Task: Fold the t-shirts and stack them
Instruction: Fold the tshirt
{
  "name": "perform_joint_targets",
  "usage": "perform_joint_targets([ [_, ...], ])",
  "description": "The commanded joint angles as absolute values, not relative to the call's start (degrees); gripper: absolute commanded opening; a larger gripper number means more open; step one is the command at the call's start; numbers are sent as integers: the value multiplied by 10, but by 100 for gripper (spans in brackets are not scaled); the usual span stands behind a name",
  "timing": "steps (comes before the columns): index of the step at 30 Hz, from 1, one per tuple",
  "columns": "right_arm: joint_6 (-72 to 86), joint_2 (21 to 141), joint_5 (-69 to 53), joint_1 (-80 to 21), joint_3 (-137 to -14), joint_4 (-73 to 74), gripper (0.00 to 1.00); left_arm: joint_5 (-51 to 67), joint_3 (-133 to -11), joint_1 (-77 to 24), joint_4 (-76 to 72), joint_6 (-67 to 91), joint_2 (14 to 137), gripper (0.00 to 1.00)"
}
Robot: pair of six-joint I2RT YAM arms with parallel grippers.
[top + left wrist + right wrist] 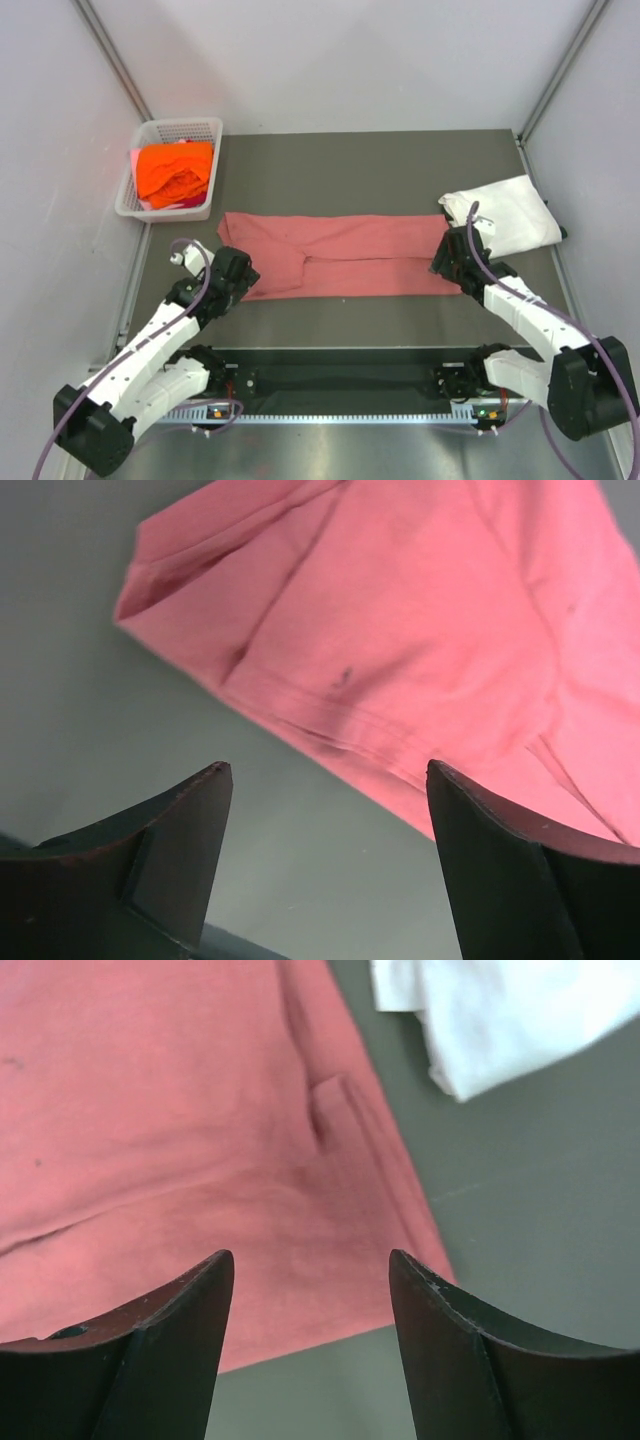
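My right gripper moves down toward the right in its wrist view next. It then pinches the band's near corner, which lies below it and past the end of that side's finger.
The dusty pink-red t-shirt [340, 255] lies flat across the middle of the table as a long folded band. My left gripper [243, 267] hovers over its left end, open and empty, with the cloth [400, 630] just beyond the fingertips. At the band's right end my right gripper [447, 262] is also open, with nothing in it, above the shirt's near right corner [200, 1160]. A folded white t-shirt [505, 215] rests at the right, its edge [500, 1020] in the right wrist view. The bright orange t-shirt [175, 172] sits bunched in the basket.
A white plastic mesh basket [205, 128] stands at the back left by the wall. Grey walls enclose the table on three sides. Both arm bases sit on the black rail [340, 380] at the near edge.
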State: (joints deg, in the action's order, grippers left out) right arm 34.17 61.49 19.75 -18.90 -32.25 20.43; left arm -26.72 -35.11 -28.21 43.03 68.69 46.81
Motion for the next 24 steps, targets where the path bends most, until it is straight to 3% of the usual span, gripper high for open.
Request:
perform_joint_targets([
  [1,363,601,178,-157,-309,200,63,-282,-384,-278,482,744,485,81],
  [24,494,635,196,-134,-256,228,54,-264,-313,-243,443,825,513,76],
])
